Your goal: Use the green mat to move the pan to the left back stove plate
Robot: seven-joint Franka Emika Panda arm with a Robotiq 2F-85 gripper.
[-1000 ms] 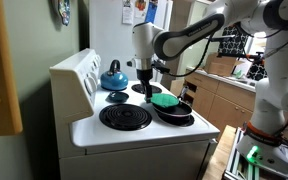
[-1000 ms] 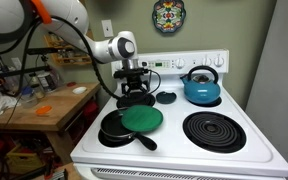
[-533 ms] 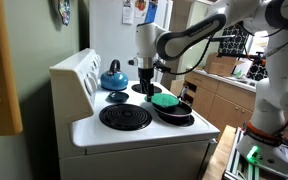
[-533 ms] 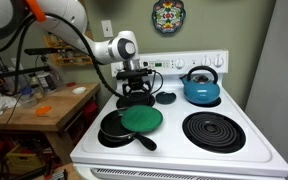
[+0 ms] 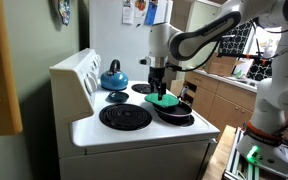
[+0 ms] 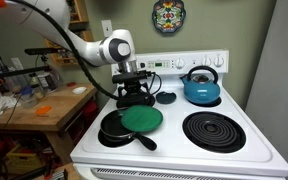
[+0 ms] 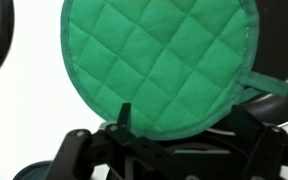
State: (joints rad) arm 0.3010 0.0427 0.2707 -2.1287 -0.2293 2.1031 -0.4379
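Observation:
Next I need to lower my gripper away from the control panel onto the mat's middle (image 5: 164, 100) (image 7: 163, 52), since it hovers only above the mat's back edge.
The black pan (image 6: 112, 131) sits on a front burner, handle toward the stove's front edge; it also shows in an exterior view (image 5: 177, 113). The green mat (image 6: 141, 119) lies on the pan, partly over its rim, and shows in an exterior view (image 5: 165, 100). In the wrist view the mat (image 7: 159, 55) fills the upper frame. My gripper (image 5: 159, 88) hovers just above the mat's back edge, jaws open and empty; it also appears in an exterior view (image 6: 136, 93) and in the wrist view (image 7: 184, 128). The large coil burner (image 6: 215, 131) is bare, also in an exterior view (image 5: 125, 117).
A blue kettle (image 6: 200, 87) stands on a back burner, also in an exterior view (image 5: 113, 76). A small coil burner (image 6: 165, 98) lies beside my gripper. The stove's control panel (image 6: 174, 66) rises behind. A wooden counter (image 6: 44, 105) with clutter adjoins the stove.
My gripper has shifted from over the back burner toward the pan and now hangs over the mat's edge. The pan, mat and kettle have not moved.

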